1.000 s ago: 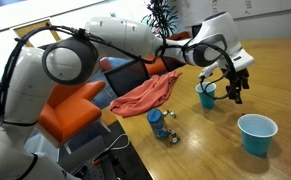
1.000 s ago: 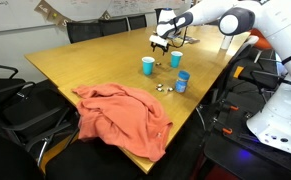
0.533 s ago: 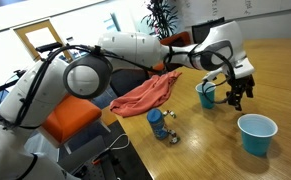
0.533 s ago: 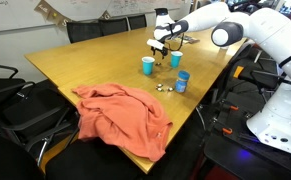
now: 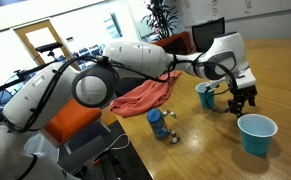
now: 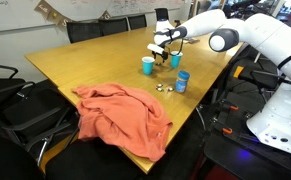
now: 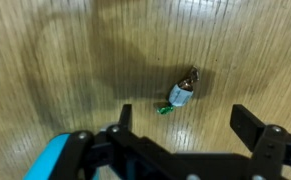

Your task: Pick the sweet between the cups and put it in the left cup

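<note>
The sweet (image 7: 181,94) already lines up with the gap between my open fingertips, so my gripper needs to go down a little first to get around the sweet, then close.
The sweet (image 7: 181,94) is a small wrapped candy with a green twist end, lying on the wooden table. It shows in the wrist view and, small, between the two cups in the second exterior view. My gripper (image 7: 185,125) is open and empty, hovering above it, with the sweet just ahead of the gap between the fingers. In an exterior view the gripper (image 5: 241,98) hangs between the narrow teal cup (image 5: 206,95) and the wider teal cup (image 5: 257,133). Both cups stand upright. In an exterior view the gripper (image 6: 162,42) is behind the wider cup (image 6: 148,66). A teal cup edge (image 7: 50,165) shows at the bottom left of the wrist view.
A small blue bottle-like object (image 5: 156,122) stands near the table edge, also seen in an exterior view (image 6: 182,81). An orange cloth (image 6: 120,115) drapes over the table corner (image 5: 143,95). Small items lie beside the bottle (image 6: 161,88). Chairs surround the table.
My gripper has moved down and slightly sideways, settling lower between the two cups. Cups, bottle and cloth have not moved.
</note>
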### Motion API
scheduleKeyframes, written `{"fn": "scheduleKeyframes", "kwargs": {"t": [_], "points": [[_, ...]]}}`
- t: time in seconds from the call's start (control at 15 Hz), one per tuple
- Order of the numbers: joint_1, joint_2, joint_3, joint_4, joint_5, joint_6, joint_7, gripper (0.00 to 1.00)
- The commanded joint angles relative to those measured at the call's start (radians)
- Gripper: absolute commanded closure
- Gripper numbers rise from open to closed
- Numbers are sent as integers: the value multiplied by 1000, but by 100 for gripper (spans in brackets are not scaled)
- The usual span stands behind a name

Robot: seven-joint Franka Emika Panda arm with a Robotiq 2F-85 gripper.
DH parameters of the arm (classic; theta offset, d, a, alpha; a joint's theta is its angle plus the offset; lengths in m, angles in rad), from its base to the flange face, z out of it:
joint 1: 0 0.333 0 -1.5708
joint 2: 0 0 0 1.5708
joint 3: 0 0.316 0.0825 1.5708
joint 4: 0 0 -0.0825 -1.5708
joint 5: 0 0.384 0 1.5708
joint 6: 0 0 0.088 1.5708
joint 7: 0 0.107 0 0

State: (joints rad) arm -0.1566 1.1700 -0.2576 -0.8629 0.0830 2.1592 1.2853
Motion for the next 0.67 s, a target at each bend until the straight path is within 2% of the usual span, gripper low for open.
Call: {"fn": "scheduleKeyframes", "kwargs": {"t": [0.0,0.53,0.6], "points": [[-22,37,5,70,12,-34,15,0],[-45,59,34,91,26,-36,-2,0],[-48,61,37,91,28,-36,-4,9]]}}
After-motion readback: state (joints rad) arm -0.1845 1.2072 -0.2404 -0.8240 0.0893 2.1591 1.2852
